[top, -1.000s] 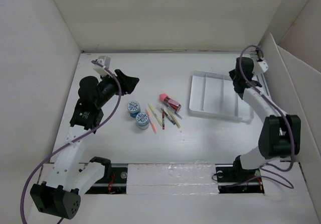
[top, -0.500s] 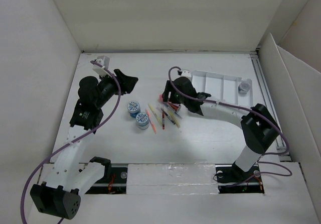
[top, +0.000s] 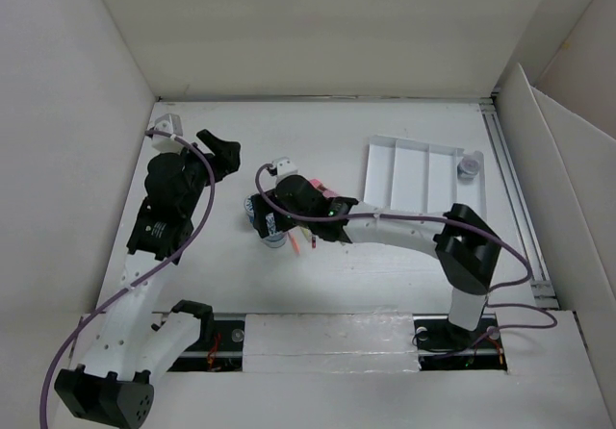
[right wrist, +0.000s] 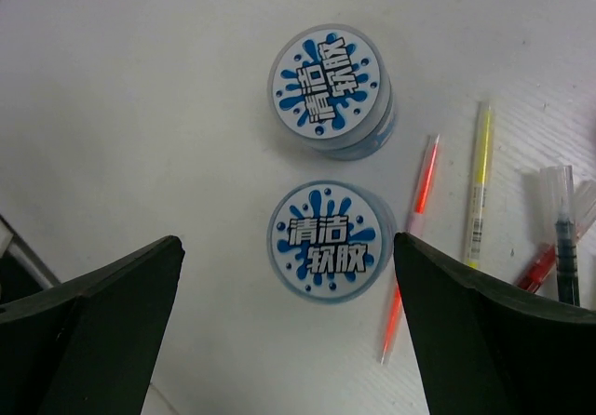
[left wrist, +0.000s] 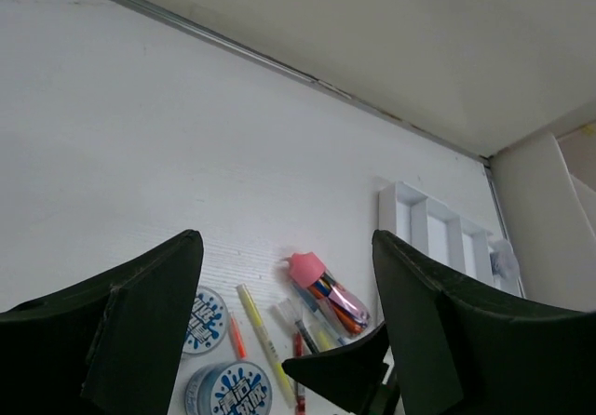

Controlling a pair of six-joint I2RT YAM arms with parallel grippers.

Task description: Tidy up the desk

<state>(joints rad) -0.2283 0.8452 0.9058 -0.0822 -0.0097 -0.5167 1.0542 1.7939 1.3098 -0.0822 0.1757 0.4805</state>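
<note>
The right gripper lowers around the nearer blue-and-white tub next and closes on its sides. Its open fingers still hang above the tub, either side of the lid.
The desk is a white tabletop between white walls. Two round blue-and-white tubs stand side by side on it; in the right wrist view one tub is farther and the other tub lies straight below my right gripper. That gripper is open and empty, its fingers on either side of the nearer tub and above it. My left gripper is open and empty, raised at the back left. Loose pens and a pink-capped pen case lie right of the tubs.
A white compartment tray stands at the back right, with a small jar in its right end. The right arm stretches low across the pens. White walls close the desk on three sides.
My right arm swung from the tray's right end leftward across the pens to above the tubs. The small jar now shows in the tray. My left gripper shifted slightly back and left.
</note>
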